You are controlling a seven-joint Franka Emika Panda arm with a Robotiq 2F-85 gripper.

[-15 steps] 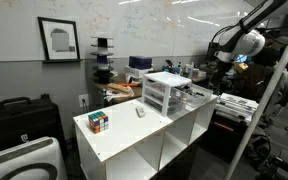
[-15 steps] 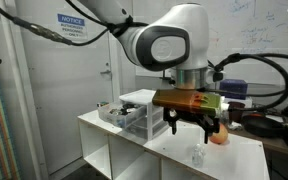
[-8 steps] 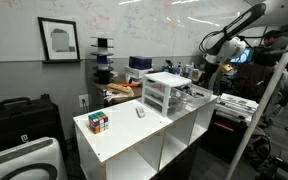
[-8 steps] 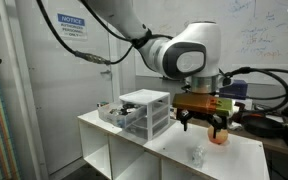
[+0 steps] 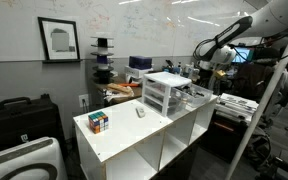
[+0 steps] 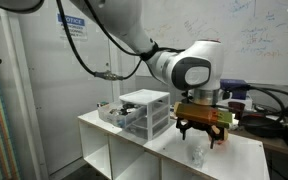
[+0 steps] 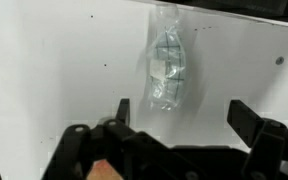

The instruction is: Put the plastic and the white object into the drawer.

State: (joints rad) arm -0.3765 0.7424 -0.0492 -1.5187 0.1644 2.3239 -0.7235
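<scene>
My gripper lowers next with open fingers onto the plastic's end nearest them, because the narrow wrapper lies below and fits within the gap between my fingers.
The plastic [image 7: 168, 68], a crumpled clear wrapper, lies on the white table top [image 7: 54, 70]; in an exterior view the plastic [image 6: 196, 155] is near the front edge. My gripper [image 6: 204, 132] hangs open just above it, and in the wrist view the gripper [image 7: 182, 115] has empty fingers [image 7: 121, 110] on either side below the wrapper. The white object [image 5: 140, 111] lies between the cube and the drawer chest [image 5: 166, 92]. The chest [image 6: 144, 112] has one drawer [image 6: 112, 112] pulled out.
A multicoloured puzzle cube [image 5: 100, 121] sits near one end of the white shelf unit [image 5: 119, 150]. Cluttered benches and cables stand behind the arm [image 5: 229, 45]. A dark case [image 5: 19, 115] and a white appliance [image 5: 24, 160] are on the floor.
The gripper has come down and sideways over the table towards the plastic, staying open. Plastic, white object and cube have not moved.
</scene>
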